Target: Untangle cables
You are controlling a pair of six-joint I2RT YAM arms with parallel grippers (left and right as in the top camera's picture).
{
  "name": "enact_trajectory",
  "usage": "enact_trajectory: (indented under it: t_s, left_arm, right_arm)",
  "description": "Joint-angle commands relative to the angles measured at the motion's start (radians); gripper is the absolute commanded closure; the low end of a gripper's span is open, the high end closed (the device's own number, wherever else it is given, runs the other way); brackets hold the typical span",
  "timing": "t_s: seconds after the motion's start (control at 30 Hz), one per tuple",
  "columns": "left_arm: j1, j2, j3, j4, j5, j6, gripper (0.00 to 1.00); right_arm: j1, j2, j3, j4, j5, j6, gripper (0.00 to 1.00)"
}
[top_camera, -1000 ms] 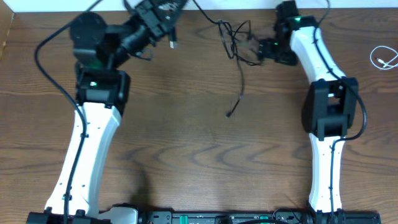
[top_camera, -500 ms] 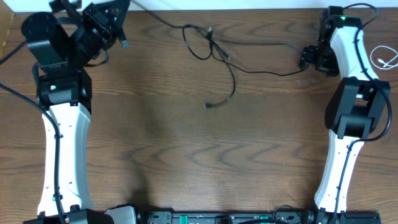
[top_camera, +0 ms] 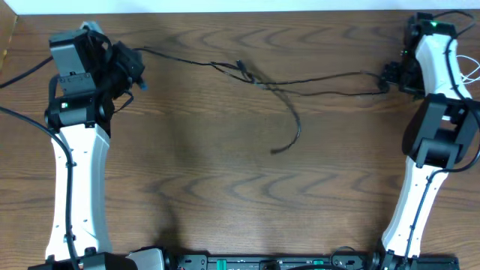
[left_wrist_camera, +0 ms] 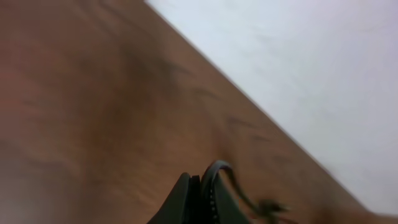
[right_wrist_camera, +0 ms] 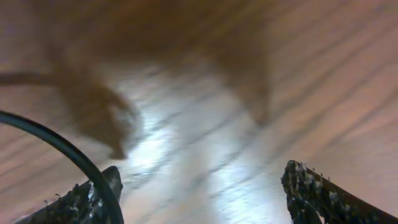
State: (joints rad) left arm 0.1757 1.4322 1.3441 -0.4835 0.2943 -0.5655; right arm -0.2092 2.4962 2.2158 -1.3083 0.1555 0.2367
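Note:
I will move my left gripper down and to the right in the overhead view, over bare tabletop nearer the knot, and let go to give the stretched cable slack.
The black cable (top_camera: 315, 77) stretches across the far part of the table between both grippers, with a small knot (top_camera: 251, 75) near the middle and a loose end (top_camera: 279, 149) hanging toward the front. My left gripper (top_camera: 133, 69) is shut on its left end; the left wrist view shows the shut jaws (left_wrist_camera: 202, 186) with the cable (left_wrist_camera: 239, 190) curling out. My right gripper (top_camera: 388, 75) is at the cable's right end. In the right wrist view its fingers (right_wrist_camera: 202, 193) are wide apart, with the black cable (right_wrist_camera: 68, 155) along the left finger. The white cable (top_camera: 475, 69) peeks out at the right edge behind the right arm.
The wooden table (top_camera: 225, 195) reaches a white wall (left_wrist_camera: 311, 56) at the back. Thick black robot wires (top_camera: 22, 71) trail from the left arm toward the left edge.
Both arms have swung outward, left arm to the left and right arm to the right. The black cable has been pulled from a loose tangle into a nearly straight line.

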Motion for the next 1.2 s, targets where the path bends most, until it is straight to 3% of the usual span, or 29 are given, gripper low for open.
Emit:
enact_trajectory:
  t_s: [0.0, 0.23, 0.33, 0.47, 0.73, 1.0, 1.17]
  left_arm:
    - [0.006, -0.011, 0.020, -0.029, -0.198, 0.074, 0.92]
    - [0.006, 0.031, 0.019, -0.153, -0.311, 0.076, 0.93]
    - [0.004, 0.070, 0.019, -0.214, -0.279, 0.076, 0.92]
    - [-0.031, 0.154, 0.010, -0.269, -0.106, 0.124, 0.92]
    - [-0.166, 0.264, 0.009, -0.255, -0.063, 0.204, 0.92]
    - [-0.226, 0.307, 0.008, -0.230, -0.094, 0.214, 0.92]
    - [-0.226, 0.317, 0.008, -0.231, -0.097, 0.214, 0.66]
  right_arm:
    - [-0.030, 0.009, 0.000, -0.005, 0.024, -0.027, 0.22]
    - [-0.032, 0.009, 0.000, -0.005, 0.003, -0.082, 0.30]
    - [-0.032, 0.008, 0.001, 0.004, -0.055, -0.111, 0.54]
    - [-0.029, -0.021, 0.003, 0.013, -0.240, -0.201, 0.98]
    - [-0.025, -0.227, 0.005, 0.023, -0.392, -0.257, 0.99]
    - [-0.026, -0.543, 0.005, 0.177, -0.851, -0.285, 0.99]
    - [-0.018, -0.718, 0.005, 0.304, -1.035, -0.208, 0.99]
